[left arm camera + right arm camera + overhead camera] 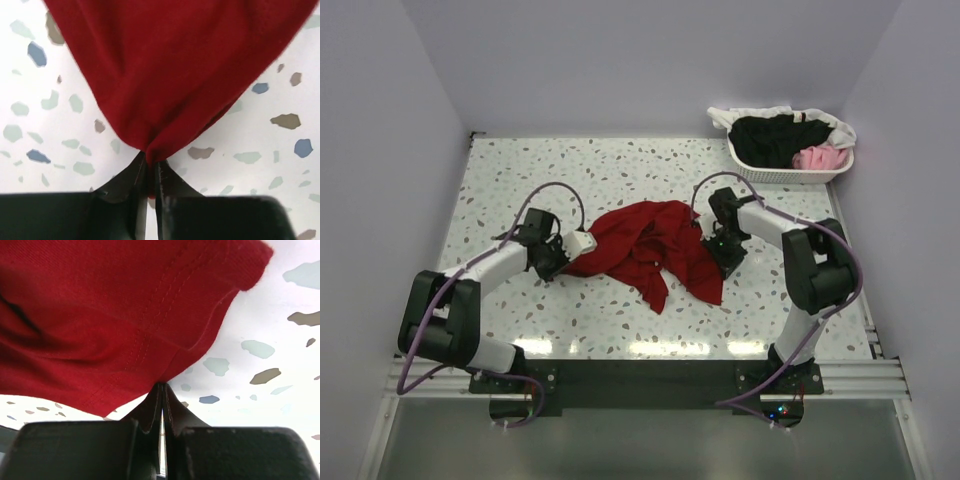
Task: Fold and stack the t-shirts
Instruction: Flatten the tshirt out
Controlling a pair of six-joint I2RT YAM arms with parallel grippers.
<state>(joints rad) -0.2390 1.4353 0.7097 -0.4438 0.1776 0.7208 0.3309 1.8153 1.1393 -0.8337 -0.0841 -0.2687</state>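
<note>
The left gripper pulls outward and to its left in the top view next, over the bare tabletop, and releases there, since the shirt lies crumpled.
A dark red t-shirt [655, 245] lies crumpled on the speckled table between my two arms. My left gripper [563, 262] is shut on the shirt's left edge; in the left wrist view the red cloth [170, 75] bunches into the closed fingertips [150, 159]. My right gripper [708, 238] is shut on the shirt's right edge; in the right wrist view a stitched hem of the red shirt [125, 315] runs into the closed tips [161, 386]. Black [775, 138], pink [818, 157] and white [745, 113] shirts lie in the basket at the back right.
The white slotted basket [790, 176] stands at the far right corner of the table. Grey walls close in the table on the left, back and right. The arm bases sit on a black rail [640, 380] at the near edge.
</note>
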